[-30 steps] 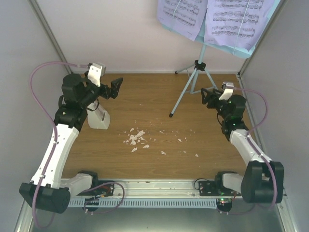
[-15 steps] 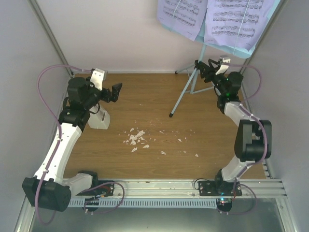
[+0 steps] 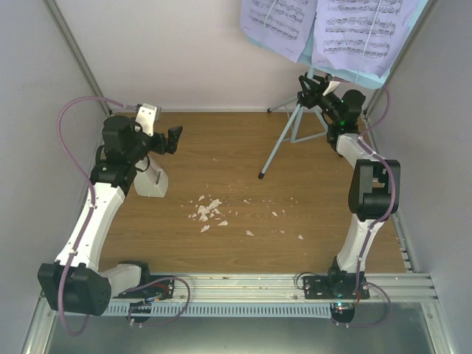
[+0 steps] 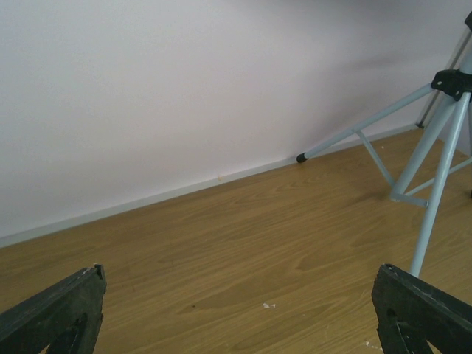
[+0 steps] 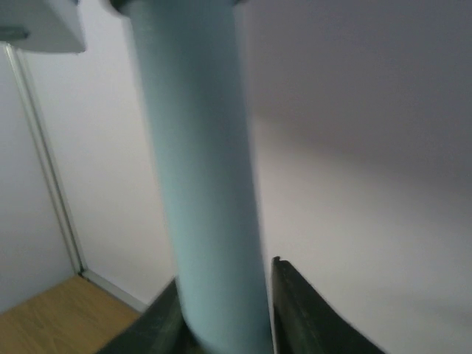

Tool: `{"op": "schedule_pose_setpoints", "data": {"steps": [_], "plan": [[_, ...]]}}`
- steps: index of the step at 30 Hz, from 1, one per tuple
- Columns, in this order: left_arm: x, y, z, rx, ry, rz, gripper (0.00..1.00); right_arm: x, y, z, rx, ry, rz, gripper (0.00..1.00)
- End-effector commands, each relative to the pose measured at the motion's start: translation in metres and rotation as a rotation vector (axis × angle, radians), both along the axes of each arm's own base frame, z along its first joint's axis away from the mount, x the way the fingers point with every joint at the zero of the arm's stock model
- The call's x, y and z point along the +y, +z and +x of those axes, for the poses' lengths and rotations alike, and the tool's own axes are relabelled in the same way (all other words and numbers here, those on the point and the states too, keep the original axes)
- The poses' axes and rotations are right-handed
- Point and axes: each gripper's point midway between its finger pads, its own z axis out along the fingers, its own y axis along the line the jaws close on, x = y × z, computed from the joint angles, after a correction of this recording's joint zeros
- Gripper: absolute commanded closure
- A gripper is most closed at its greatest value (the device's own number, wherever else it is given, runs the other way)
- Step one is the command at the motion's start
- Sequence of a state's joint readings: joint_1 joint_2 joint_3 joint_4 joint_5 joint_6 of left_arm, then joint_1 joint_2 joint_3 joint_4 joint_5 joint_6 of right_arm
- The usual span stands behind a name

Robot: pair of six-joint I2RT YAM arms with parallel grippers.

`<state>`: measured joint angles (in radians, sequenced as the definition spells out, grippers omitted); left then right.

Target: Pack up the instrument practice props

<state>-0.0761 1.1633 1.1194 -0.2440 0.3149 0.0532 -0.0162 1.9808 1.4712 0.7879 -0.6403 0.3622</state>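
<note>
The music stand is crowding the back wall, so my right gripper will next pull the music stand's pole (image 5: 206, 184) back and to the left in the top view and let go of it over open wood.
The light-blue music stand (image 3: 296, 124) stands at the back right on its tripod legs, with lavender sheet-music pages (image 3: 346, 33) on its desk at the top edge. My right gripper (image 3: 308, 85) is up at the stand's pole just above the black leg hub. In the right wrist view the pole (image 5: 206, 184) fills the space between my right gripper (image 5: 221, 310) fingers, which press its sides. The white metronome (image 3: 152, 181) stands at the left, below my left gripper (image 3: 174, 138), which hangs open and empty. The left wrist view shows wide-apart fingers (image 4: 59, 310) and the stand's legs (image 4: 435, 169).
White crumbs (image 3: 208, 210) lie scattered over the middle of the wooden table (image 3: 236, 169). White walls close in the back and both sides, with a metal corner post (image 3: 77, 59) at the left. The front rail carries both arm bases.
My right arm has swung up and back from beside the tripod legs to the stand's pole, and its fingers have closed in on the pole. The left arm has shifted only slightly.
</note>
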Motion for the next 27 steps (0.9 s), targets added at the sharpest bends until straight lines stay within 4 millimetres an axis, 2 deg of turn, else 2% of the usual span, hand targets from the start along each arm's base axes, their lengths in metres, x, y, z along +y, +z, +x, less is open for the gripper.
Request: {"op": "schedule_pose_setpoints", "data": {"steps": [1, 3, 4, 10, 11, 12, 16, 18, 27], "plan": [[0.009, 0.0, 0.009, -0.018, 0.015, -0.001, 0.02, 0.001, 0.013, 0.0, -0.067, 0.04, -0.008, 0.83], [0.013, -0.002, 0.011, -0.009, 0.015, -0.008, 0.02, 0.001, 0.015, -0.001, -0.081, 0.045, -0.003, 0.97], [0.014, -0.002, 0.011, -0.009, 0.015, -0.012, 0.02, 0.002, 0.016, -0.002, -0.087, 0.049, -0.003, 0.99], [0.014, -0.005, 0.013, 0.002, -0.006, -0.039, 0.02, 0.012, 0.029, -0.018, -0.128, 0.111, -0.012, 0.99], [0.023, -0.005, 0.015, 0.002, 0.012, -0.042, 0.02, 0.016, 0.031, -0.023, -0.135, 0.123, -0.016, 1.0], [0.023, -0.005, 0.015, 0.003, 0.007, -0.045, 0.02, 0.019, 0.034, -0.028, -0.142, 0.136, -0.019, 1.0], [0.019, -0.002, 0.011, -0.017, -0.028, -0.036, 0.02, 0.03, 0.046, -0.055, -0.177, 0.181, -0.016, 1.0], [0.02, 0.001, 0.009, -0.032, -0.027, -0.028, 0.02, 0.051, 0.049, -0.076, -0.194, 0.234, -0.008, 1.0], [0.02, 0.005, 0.005, -0.052, -0.025, -0.026, 0.02, 0.102, 0.053, -0.141, -0.209, 0.397, 0.026, 0.99]]}}
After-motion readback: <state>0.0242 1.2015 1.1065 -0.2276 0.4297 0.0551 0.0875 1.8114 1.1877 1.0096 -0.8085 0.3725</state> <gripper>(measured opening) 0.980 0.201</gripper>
